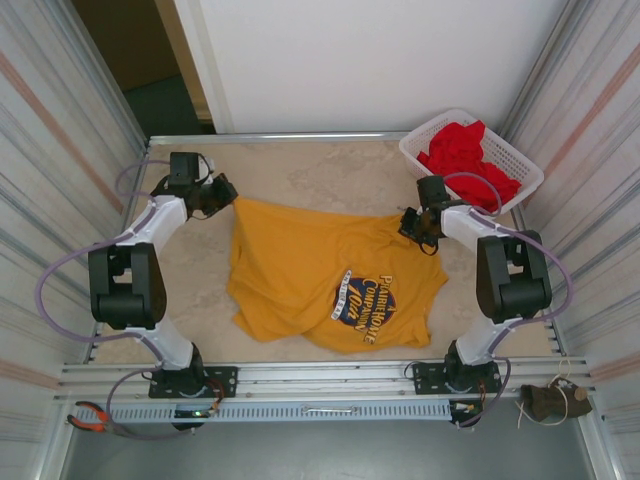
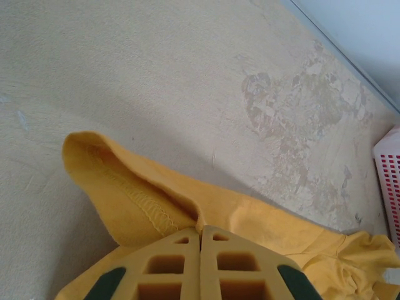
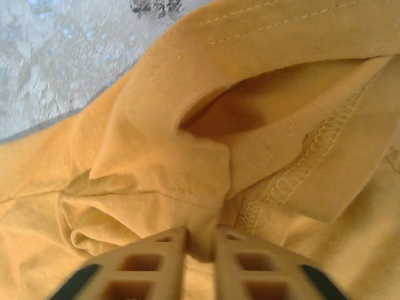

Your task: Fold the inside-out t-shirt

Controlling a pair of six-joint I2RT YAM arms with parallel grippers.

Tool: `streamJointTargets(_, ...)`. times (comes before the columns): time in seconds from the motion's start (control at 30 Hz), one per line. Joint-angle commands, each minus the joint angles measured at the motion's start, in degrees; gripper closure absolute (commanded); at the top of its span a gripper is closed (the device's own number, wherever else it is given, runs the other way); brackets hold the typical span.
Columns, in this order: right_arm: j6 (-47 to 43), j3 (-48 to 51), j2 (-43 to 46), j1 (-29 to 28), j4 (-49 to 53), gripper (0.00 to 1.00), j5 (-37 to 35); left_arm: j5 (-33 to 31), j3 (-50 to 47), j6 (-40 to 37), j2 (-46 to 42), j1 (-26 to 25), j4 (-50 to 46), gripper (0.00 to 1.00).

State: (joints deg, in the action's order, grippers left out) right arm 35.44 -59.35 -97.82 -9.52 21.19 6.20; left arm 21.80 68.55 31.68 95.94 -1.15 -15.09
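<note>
The cloth lies rumpled, so the left gripper will next lift the stitched hem (image 2: 134, 200) high, then let go of it while still well above the tabletop.
The mustard-yellow t-shirt (image 1: 320, 275) lies rumpled in the middle of the table, its dark blue and white print (image 1: 364, 297) facing up near the front right. My left gripper (image 1: 222, 195) is at the shirt's far left corner, shut on a stitched hem (image 2: 134, 200); the jaws press together on the cloth (image 2: 201, 232). At the far right corner, my right gripper (image 1: 417, 226) is shut on a fold of the same shirt (image 3: 200, 240). Bunched cloth and a seam (image 3: 294, 169) lie in front of its fingers.
A white basket (image 1: 520, 160) holding a red garment (image 1: 465, 155) stands at the back right corner, close to the right arm. Pale striped walls flank the table on both sides. Orange-handled pliers (image 1: 90, 418) lie on the front rail at the left.
</note>
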Motion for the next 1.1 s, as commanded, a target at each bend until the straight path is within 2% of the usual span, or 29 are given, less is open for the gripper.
streamJointTargets(0.0, -1.25, -1.64, -0.20, -0.02, 0.18, 1.00, 0.43, -0.19, 0.40, -0.48, -2.40, -0.10, 0.43, 1.00)
streamJointTargets(0.1, -1.34, -1.80, 2.68, 1.08, 0.45, 1.00, 0.80, -0.14, 0.73, -0.72, -2.75, 0.00, 0.07, 1.00)
streamJointTargets(0.27, -0.92, -3.90, 14.71, 4.80, 2.66, 1.00, 1.45, 1.01, 2.78, -0.57, -5.15, 0.30, -0.98, 1.00)
streamJointTargets(0.57, -0.30, -19.07, 33.74, 9.66, 10.15, 1.00, 1.93, 7.09, 13.44, 3.40, -12.33, 1.22, -2.27, 0.95)
streamJointTargets(0.7, 0.83, -24.78, 37.98, 11.35, 11.42, 1.00, 2.57, 9.13, 18.39, 6.17, -15.32, 1.41, -1.28, 0.93)
streamJointTargets(0.9, 2.17, -32.65, 42.54, 13.36, 11.41, 1.00, 2.73, 10.61, 21.94, 11.25, -20.90, 1.36, 5.39, 0.96)
streamJointTargets(1.07, 2.63, -41.27, 42.66, 13.85, 11.07, 1.00, 2.97, 10.73, 27.73, 12.93, -23.99, 1.39, 7.22, 0.93)
